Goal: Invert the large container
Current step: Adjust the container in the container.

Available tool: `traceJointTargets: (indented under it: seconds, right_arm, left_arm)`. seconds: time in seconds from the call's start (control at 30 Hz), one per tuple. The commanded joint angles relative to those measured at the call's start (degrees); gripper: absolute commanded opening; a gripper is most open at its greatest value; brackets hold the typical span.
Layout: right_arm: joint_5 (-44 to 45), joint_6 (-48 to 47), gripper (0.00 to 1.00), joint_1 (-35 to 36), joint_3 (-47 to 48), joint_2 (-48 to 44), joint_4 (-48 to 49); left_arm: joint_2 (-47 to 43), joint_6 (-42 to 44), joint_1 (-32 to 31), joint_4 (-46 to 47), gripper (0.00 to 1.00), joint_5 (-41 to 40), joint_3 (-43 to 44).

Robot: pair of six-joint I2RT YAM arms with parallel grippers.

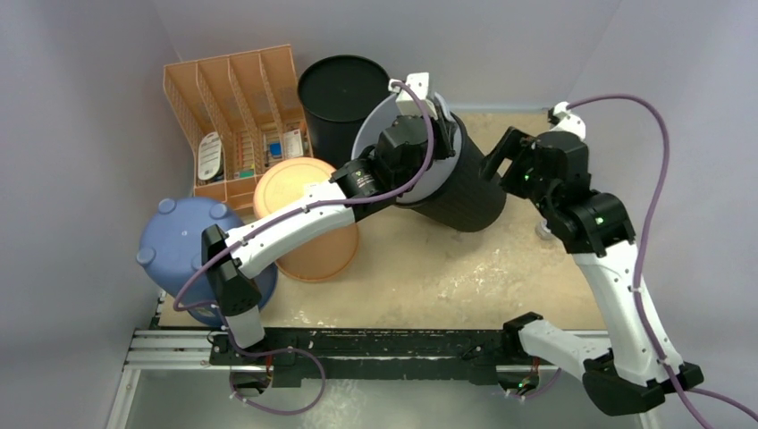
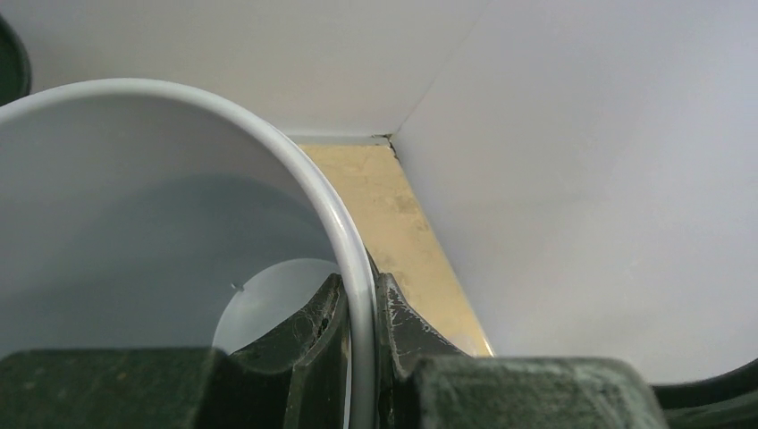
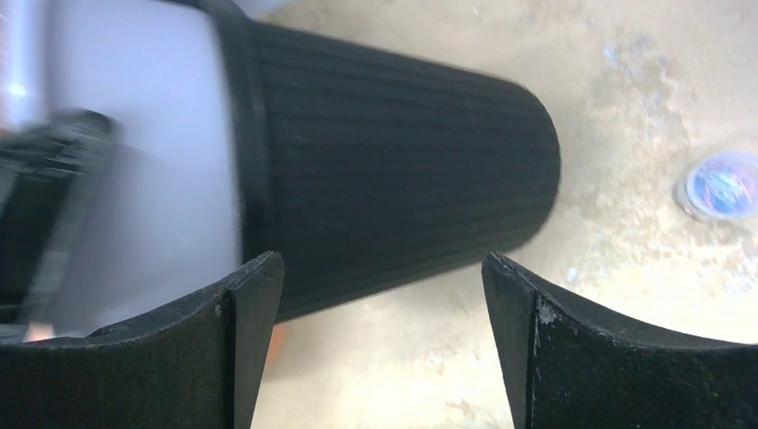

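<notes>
Since the containers are leaning, I will next swing my left gripper back and to the right in the top view to bring the white container's rim [image 2: 347, 239] above the black ribbed container's base. Then I will let go of it, once they stand upright.
The large container [image 1: 467, 195] is black and ribbed outside, with a separate white container inside it. It is tilted on its side at the back middle of the table, mouth towards the left. My left gripper [image 1: 444, 123] is shut on the white container's rim [image 2: 347, 239], one finger [image 2: 315, 323] inside and one outside. My right gripper [image 1: 497, 159] is open and empty just right of the black ribbed container's base. In the right wrist view the black ribbed container [image 3: 393, 170] lies beyond the spread right gripper [image 3: 383, 279], not touching it.
An orange divided organizer [image 1: 237, 107] and an upright black bin [image 1: 335, 94] stand at the back left. An upside-down orange tub [image 1: 308, 228] and an upside-down blue tub [image 1: 179, 241] stand to the left. A small round capsule [image 3: 720, 183] lies on the table at the right.
</notes>
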Motion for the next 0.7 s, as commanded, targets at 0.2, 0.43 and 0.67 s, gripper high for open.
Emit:
traceJointTargets:
  seconds: [0.2,0.43,0.67]
  right_arm:
    - [1.0,0.2,0.82,0.1,10.2,-4.7,10.9]
    - [-3.3,-3.1,0.77,0.0,20.8,5.8,6.6]
    - [-5.6,-6.3,0.70,0.0,29.1,15.6,-1.5]
  left_arm:
    - [-6.9,21.6,0.0,7.8,0.00,25.1,3.2]
    - [-10.4,29.6,0.2,8.1,0.00,38.3,-2.2]
    - [-10.2,29.2,0.1,8.0,0.00,42.6,-2.3]
